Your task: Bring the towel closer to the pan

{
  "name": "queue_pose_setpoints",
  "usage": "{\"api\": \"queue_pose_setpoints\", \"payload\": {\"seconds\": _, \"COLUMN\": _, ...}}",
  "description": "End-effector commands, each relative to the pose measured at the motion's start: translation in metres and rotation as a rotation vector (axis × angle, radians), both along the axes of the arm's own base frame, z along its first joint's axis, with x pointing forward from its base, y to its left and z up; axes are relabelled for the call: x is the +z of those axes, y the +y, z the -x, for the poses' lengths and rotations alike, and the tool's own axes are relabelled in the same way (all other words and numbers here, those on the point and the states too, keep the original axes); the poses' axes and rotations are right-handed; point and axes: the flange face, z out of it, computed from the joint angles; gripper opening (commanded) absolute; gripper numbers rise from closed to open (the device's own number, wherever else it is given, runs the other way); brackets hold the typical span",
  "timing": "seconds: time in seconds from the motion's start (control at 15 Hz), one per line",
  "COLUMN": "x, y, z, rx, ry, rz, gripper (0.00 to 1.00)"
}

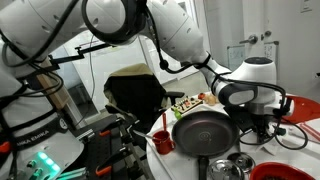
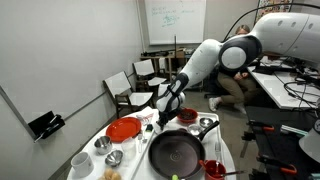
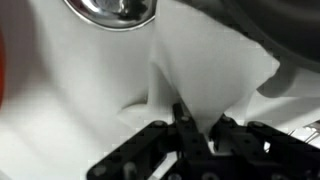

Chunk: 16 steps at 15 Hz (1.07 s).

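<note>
My gripper moves the pinched fold back toward the pan's rim (image 1: 236,130) (image 3: 274,48) next, low over the table. It releases the fold there, since a gap still separates them.
In the wrist view my gripper (image 3: 197,122) is shut on a pinched fold of the white towel (image 3: 205,65), which rises in a peak from the white table. The large dark frying pan (image 2: 175,152) lies on the round table in both exterior views (image 1: 205,130), with its handle towards the table edge. In an exterior view my gripper (image 2: 164,110) is low over the table just behind the pan, between the red plate (image 2: 124,128) and the steel pot (image 2: 186,117). The towel is hard to make out in the exterior views.
The shiny steel pot (image 3: 112,10) is just beyond the towel, and a red edge (image 3: 3,70) shows at the left of the wrist view. Cups, small bowls (image 2: 103,144), a red cup (image 1: 160,142) and a plate of food (image 1: 190,103) crowd the table. Chairs (image 2: 122,88) stand behind.
</note>
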Motion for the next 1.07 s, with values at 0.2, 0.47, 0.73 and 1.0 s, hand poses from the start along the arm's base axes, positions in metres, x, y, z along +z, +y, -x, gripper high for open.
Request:
{"api": "queue_pose_setpoints", "payload": {"seconds": 0.2, "x": 0.003, "y": 0.045, "z": 0.025, "rx": 0.175, "ry": -0.008, "rz": -0.045, "gripper": 0.04}}
{"api": "queue_pose_setpoints", "payload": {"seconds": 0.47, "x": 0.003, "y": 0.061, "z": 0.033, "rx": 0.269, "ry": -0.013, "rz": -0.056, "gripper": 0.04}}
{"api": "queue_pose_setpoints", "payload": {"seconds": 0.73, "x": 0.002, "y": 0.063, "z": 0.039, "rx": 0.306, "ry": -0.005, "rz": -0.053, "gripper": 0.04}}
{"api": "queue_pose_setpoints", "payload": {"seconds": 1.0, "x": 0.003, "y": 0.062, "z": 0.044, "rx": 0.313, "ry": 0.008, "rz": -0.05, "gripper": 0.04}}
